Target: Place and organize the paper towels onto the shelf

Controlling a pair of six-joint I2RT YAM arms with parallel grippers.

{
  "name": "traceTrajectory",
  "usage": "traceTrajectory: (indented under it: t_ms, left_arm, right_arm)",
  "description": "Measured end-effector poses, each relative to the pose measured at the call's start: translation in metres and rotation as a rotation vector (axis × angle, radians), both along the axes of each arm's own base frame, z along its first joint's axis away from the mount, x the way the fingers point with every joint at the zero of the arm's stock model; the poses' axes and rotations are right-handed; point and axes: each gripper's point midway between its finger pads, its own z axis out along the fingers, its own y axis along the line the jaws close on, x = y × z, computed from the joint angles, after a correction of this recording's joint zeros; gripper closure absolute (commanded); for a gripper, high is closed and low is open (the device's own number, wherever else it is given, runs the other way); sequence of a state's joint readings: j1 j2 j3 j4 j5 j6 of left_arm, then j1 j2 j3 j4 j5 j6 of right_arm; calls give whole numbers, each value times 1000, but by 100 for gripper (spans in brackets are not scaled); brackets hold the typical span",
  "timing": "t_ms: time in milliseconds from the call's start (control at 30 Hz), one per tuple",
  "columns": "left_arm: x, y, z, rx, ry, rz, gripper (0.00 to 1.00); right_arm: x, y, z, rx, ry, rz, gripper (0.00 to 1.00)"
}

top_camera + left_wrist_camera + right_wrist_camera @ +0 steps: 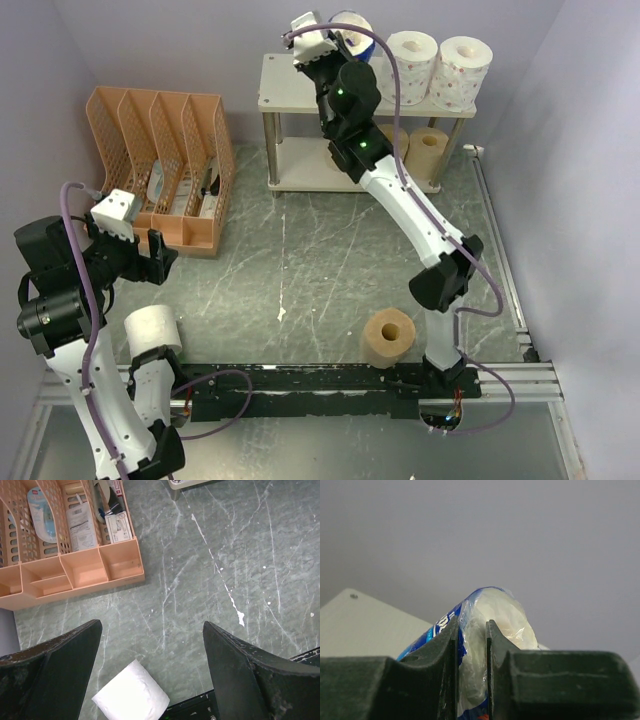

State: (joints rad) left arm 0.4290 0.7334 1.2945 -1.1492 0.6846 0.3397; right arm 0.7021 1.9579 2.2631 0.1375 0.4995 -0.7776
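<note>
The blue-white wrapped roll (495,610) still hangs above the shelf's top board, so it goes down with my right gripper and over beside the white printed rolls next.
The shelf (285,95) stands at the back of the table. Two white rolls with pinkish print (412,60) (465,65) stand on its top board. Tan rolls (430,150) sit on its lower board, partly hidden by my right arm. My right gripper (335,42) is shut on the blue-white wrapped roll (495,610) and holds it above the top board (365,625). One tan roll (388,338) stands on the table near the front. A plain white roll (152,330) lies by my left arm and also shows in the left wrist view (132,692). My left gripper (152,625) is open and empty above it.
An orange mesh file organizer (165,165) with small packets and a black-handled tool stands at the left, and shows in the left wrist view (65,545). A black rail (330,380) runs along the near edge. Grey walls close in the back and both sides.
</note>
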Motion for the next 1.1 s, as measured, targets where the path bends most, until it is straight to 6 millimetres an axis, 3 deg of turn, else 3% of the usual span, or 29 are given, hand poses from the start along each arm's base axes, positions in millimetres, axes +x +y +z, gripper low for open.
traceTrajectory:
  t_ms: [233,467,633,800,867,900,933,967,1100]
  left_arm:
    - [3,2,-2,-7,15,1,6]
    - [5,2,-3,-9,22,1,6]
    - [5,3,-4,-12,28,7,6]
    - [5,4,-5,-13,31,11,6]
    - [6,4,-5,-14,32,11,6]
    - [6,4,-5,-14,33,12,6]
    - [6,4,-6,-14,34,12,6]
    - [7,4,-6,-15,37,12,6]
    - [8,5,-7,-18,44,14,6]
  right_arm:
    - [68,-13,-77,-43,135,-37,100]
    - [79,-30,-78,-21,111,-75,100]
    - [79,-33,-79,-17,89,-89,90]
    - [79,-41,-78,-26,67,-123,87]
    - [79,-45,-78,-26,65,-129,60]
    - [80,-46,-78,-26,65,-131,32]
    - [80,-48,-78,-22,66,-131,14]
    - [79,-49,-79,-23,69,-130,2]
    - [71,-46,-77,12,79,-80,0]
